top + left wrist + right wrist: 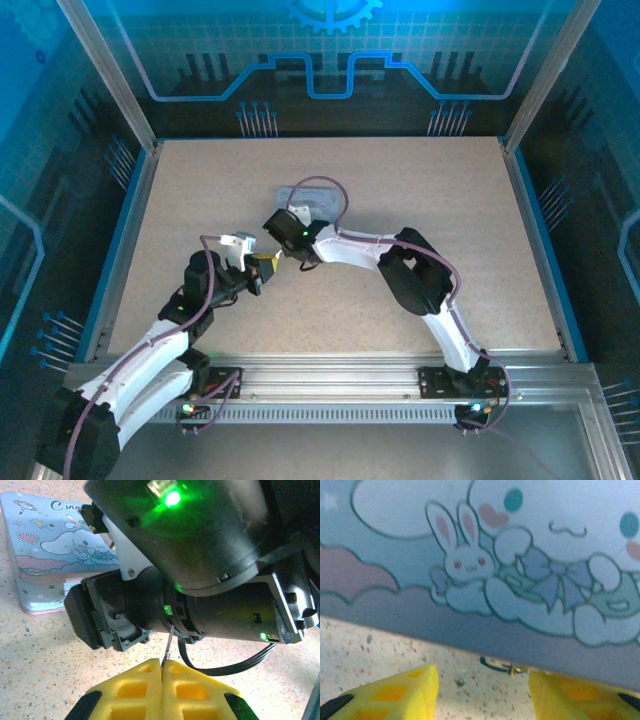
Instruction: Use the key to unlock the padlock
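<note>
The padlock lies below my right gripper and outward of it, mostly tucked under the tin's edge. My right gripper should move down and ease outward to close on it.
My left gripper is shut on the key, a thin metal sliver that sticks up from between the yellow fingertips. In the top view the left gripper sits just below the right wrist. My right gripper is open, its yellow fingers wide apart with bare table between them, and it faces the tin at close range. At the tin's lower edge lies a small dark-blue piece with a brass bit, the padlock, mostly hidden under the tin. It lies ahead of the right gripper, untouched.
The pale cartoon tin lies flat on the speckled table just beyond both grippers. The right arm's dark wrist body hangs close over the key and the left fingers. A black cable loops beneath it. Blue rails edge the table.
</note>
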`<act>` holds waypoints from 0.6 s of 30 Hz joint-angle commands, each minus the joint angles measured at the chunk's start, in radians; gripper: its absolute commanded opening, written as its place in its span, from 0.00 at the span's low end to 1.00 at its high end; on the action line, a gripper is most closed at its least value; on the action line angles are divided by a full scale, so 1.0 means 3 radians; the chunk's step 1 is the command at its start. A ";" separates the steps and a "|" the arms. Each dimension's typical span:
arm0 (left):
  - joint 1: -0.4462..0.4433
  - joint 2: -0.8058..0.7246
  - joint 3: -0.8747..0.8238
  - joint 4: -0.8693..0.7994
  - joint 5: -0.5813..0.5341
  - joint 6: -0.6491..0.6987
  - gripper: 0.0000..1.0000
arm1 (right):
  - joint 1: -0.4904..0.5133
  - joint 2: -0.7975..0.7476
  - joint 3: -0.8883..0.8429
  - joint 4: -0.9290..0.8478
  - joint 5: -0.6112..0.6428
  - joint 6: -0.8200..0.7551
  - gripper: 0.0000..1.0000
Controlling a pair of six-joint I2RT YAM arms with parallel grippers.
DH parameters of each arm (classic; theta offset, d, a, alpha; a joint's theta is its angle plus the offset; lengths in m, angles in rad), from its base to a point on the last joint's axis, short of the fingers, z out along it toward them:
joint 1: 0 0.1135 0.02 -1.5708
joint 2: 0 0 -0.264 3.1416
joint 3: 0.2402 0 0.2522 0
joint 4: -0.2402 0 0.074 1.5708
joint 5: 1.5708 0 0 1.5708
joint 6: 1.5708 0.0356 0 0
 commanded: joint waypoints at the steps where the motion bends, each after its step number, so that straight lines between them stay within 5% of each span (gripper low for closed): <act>1: -0.0009 -0.0008 -0.0054 0.0000 0.0062 0.0069 0.00 | -0.0038 0.0134 0.0126 -0.0020 0.0180 0.0075 0.51; 18: -0.0009 0.0021 -0.0085 0.0076 0.0113 0.0076 0.00 | -0.0192 0.0509 0.0498 -0.0167 0.0187 0.0205 0.49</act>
